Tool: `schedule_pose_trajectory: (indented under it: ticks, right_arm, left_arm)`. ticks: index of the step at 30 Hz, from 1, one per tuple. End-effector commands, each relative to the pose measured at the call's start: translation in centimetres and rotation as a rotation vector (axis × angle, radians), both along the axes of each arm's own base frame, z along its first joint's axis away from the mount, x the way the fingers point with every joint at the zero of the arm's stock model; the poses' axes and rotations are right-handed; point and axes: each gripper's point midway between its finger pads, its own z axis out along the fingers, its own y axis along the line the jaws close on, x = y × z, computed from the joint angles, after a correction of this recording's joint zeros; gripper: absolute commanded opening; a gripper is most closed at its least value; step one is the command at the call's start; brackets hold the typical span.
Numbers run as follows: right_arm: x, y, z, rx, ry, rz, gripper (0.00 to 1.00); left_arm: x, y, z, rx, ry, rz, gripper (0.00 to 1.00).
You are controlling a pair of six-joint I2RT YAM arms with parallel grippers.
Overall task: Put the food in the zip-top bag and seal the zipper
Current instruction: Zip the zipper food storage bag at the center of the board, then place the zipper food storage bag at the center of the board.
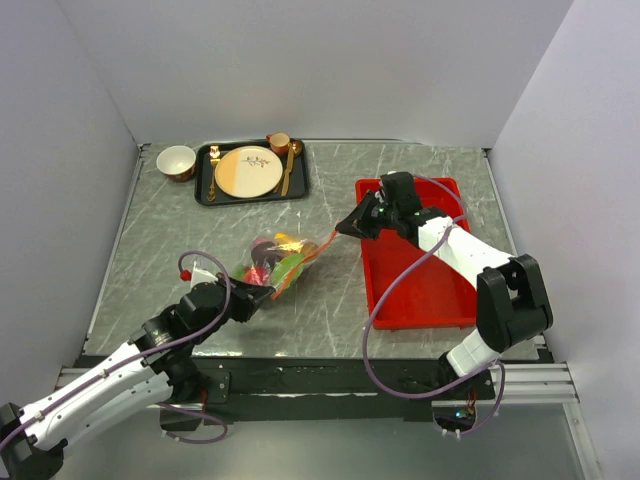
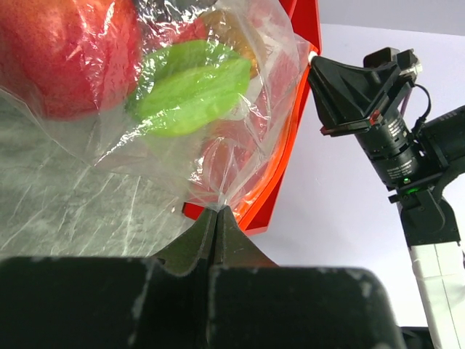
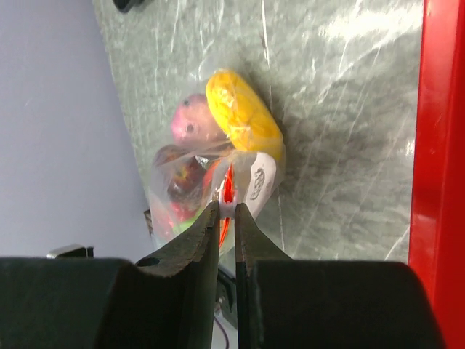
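The small pale slider is already at the zipper's far end (image 1: 333, 236) (image 3: 228, 206), so the robot's right gripper will next move slightly outward beside the red tray and open to let go of it.
The zip-top bag (image 1: 280, 264) lies mid-table, stretched between both arms, with the food inside. Through the plastic I see a yellow oblong piece (image 3: 243, 116), a pink piece (image 3: 190, 123), a red round piece (image 2: 65, 51) and a green leaf (image 2: 189, 91). My left gripper (image 2: 220, 211) is shut on the bag's near corner (image 1: 262, 293). My right gripper (image 3: 227, 207) is pinched on the pale end of the orange-red zipper (image 3: 228, 185) at the bag's far right end (image 1: 340, 230). The zipper (image 1: 305, 258) runs between the two grippers.
A red tray (image 1: 440, 290) lies on the right under my right arm, its edge showing in the wrist views (image 3: 436, 145). At the back left a black tray (image 1: 205, 185) carries a cream plate (image 1: 248, 171), gold cutlery (image 1: 288, 170) and a cup (image 1: 278, 142); a bowl (image 1: 176, 161) stands beside it.
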Motion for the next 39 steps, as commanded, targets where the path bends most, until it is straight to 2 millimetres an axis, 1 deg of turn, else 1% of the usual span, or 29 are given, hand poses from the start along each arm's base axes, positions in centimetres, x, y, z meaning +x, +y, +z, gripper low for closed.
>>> schedule_pose_trajectory:
  ticks: [1,3,4,8,13,15,19,20,21,22,23,24,25,27,28,30,31,32,33,34,36,37,39]
  right_arm:
    - [3.5,-1.6,2.4,-0.061,-0.128,-0.084,0.05]
    - [3.7,-2.0,2.4,-0.074,-0.132,-0.098,0.06]
    - [3.7,-2.0,2.2,-0.073,-0.125,-0.094,0.06]
    - [3.8,-1.7,2.0,-0.058,-0.118,-0.077,0.05]
    - [4.0,-1.4,1.5,-0.057,-0.11,-0.068,0.05]
    - [4.1,-1.4,1.6,-0.056,-0.115,-0.067,0.05]
    - [4.4,-1.1,1.1,-0.057,-0.106,-0.051,0.05]
    - [4.5,-1.0,1.2,-0.057,-0.112,-0.048,0.06]
    - [4.6,-1.0,1.2,-0.057,-0.113,-0.043,0.07]
    - [4.6,-0.8,1.0,-0.058,-0.12,-0.025,0.11]
    - [4.9,-0.8,1.2,-0.063,-0.125,-0.021,0.12]
    - [5.0,-0.8,1.3,-0.068,-0.125,-0.017,0.14]
    - [5.1,-0.8,0.8,-0.083,-0.122,-0.007,0.16]
    - [5.4,-0.9,1.1,-0.091,-0.124,-0.001,0.17]
    - [5.5,-0.8,0.7,-0.099,-0.12,0.008,0.18]
    - [5.7,-0.8,0.7,-0.101,-0.12,0.016,0.22]
    - [5.8,-0.9,0.5,-0.109,-0.124,0.026,0.33]
    - [5.9,-0.8,0.7,-0.113,-0.13,0.036,0.42]
    - [5.9,-1.0,0.6,-0.127,-0.133,0.033,0.5]
    - [6.0,-1.3,1.0,-0.143,-0.159,0.034,0.62]
    - [6.4,-2.2,1.1,-0.182,-0.169,0.0,0.68]
    - [6.5,-2.8,1.4,-0.197,-0.181,-0.006,0.73]
    - [6.6,-3.6,1.8,-0.219,-0.183,-0.022,0.75]
  left_arm:
    - [0.4,0.1,0.3,0.003,-0.014,0.015,0.01]
    - [0.4,-0.1,0.4,-0.003,-0.022,0.006,0.01]
    - [0.5,-0.3,0.7,-0.011,-0.033,0.003,0.01]
    - [0.7,-0.8,0.8,-0.01,-0.04,-0.015,0.01]
    - [0.6,-1.5,0.3,0.006,-0.022,-0.046,0.01]
    - [0.6,-1.6,0.3,-0.003,-0.026,-0.05,0.01]
    - [0.3,-1.7,0.2,-0.015,-0.026,-0.059,0.01]
    - [0.2,-1.8,0.0,-0.014,-0.026,-0.066,0.01]
    - [0.3,-2.0,0.4,-0.021,-0.044,-0.076,0.01]
    - [0.2,-2.2,0.4,-0.016,-0.049,-0.089,0.01]
    - [0.1,-2.4,0.5,-0.019,-0.049,-0.106,0.01]
    - [0.1,-2.7,0.2,-0.011,-0.042,-0.117,0.02]
    - [0.1,-2.9,0.2,-0.009,-0.046,-0.127,0.03]
    - [0.0,-3.3,-0.1,-0.003,-0.038,-0.148,0.04]
    - [0.0,-3.6,0.2,-0.007,-0.046,-0.158,0.08]
    - [-0.1,-3.9,0.0,-0.006,-0.04,-0.176,0.16]
    - [-0.1,-4.1,0.0,-0.001,-0.046,-0.186,0.31]
    - [-0.1,-4.2,0.3,-0.002,-0.056,-0.192,0.4]
    - [0.0,-4.1,0.4,0.007,-0.062,-0.19,0.47]
    - [0.1,-4.0,0.4,0.021,-0.065,-0.189,0.58]
    - [0.1,-3.6,0.7,0.041,-0.062,-0.178,0.65]
    - [0.2,-3.3,0.8,0.051,-0.07,-0.165,0.7]
    - [0.2,-2.8,1.3,0.049,-0.084,-0.148,0.75]
